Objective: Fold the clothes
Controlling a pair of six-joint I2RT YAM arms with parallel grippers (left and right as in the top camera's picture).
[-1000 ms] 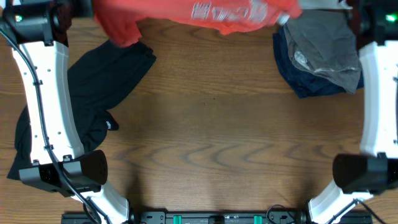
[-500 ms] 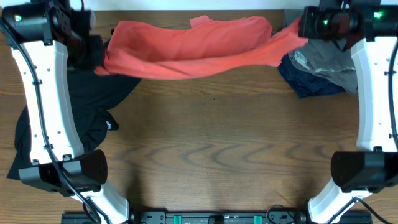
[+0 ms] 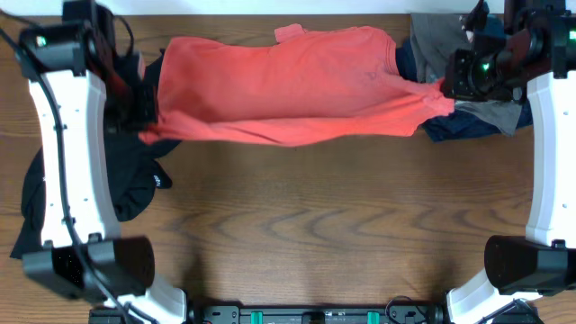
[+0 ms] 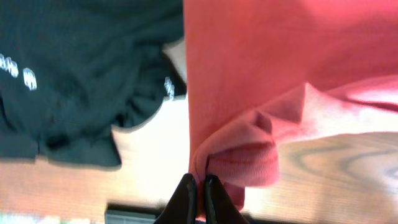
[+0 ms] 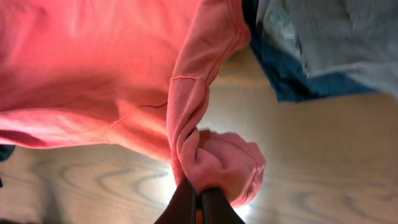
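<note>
The shirt's held hem hangs above the table (image 3: 184, 175) (image 4: 157, 140), so I should move my left gripper down to the shirt's own left end beside the black top and let go.
The orange-red T-shirt (image 3: 279, 85) is stretched across the far half of the table, its lettering hidden. My left gripper (image 3: 144, 121) is shut on its left edge (image 4: 233, 165), and my right gripper (image 3: 443, 90) is shut on its right edge (image 5: 217, 162). Both hold it taut a little above the wood. The black top (image 3: 135, 171) lies crumpled at the left under the left arm; its white logo shows in the left wrist view (image 4: 15, 68).
A pile of grey and navy garments (image 3: 477, 108) lies at the far right, under the right gripper, and shows in the right wrist view (image 5: 323, 43). Bare wooden table (image 3: 315, 225) fills the near half. The arm bases stand at the near corners.
Both grippers have moved toward me and down with the shirt, which has spread from a raised bunched band into a flatter wide sheet over the far table.
</note>
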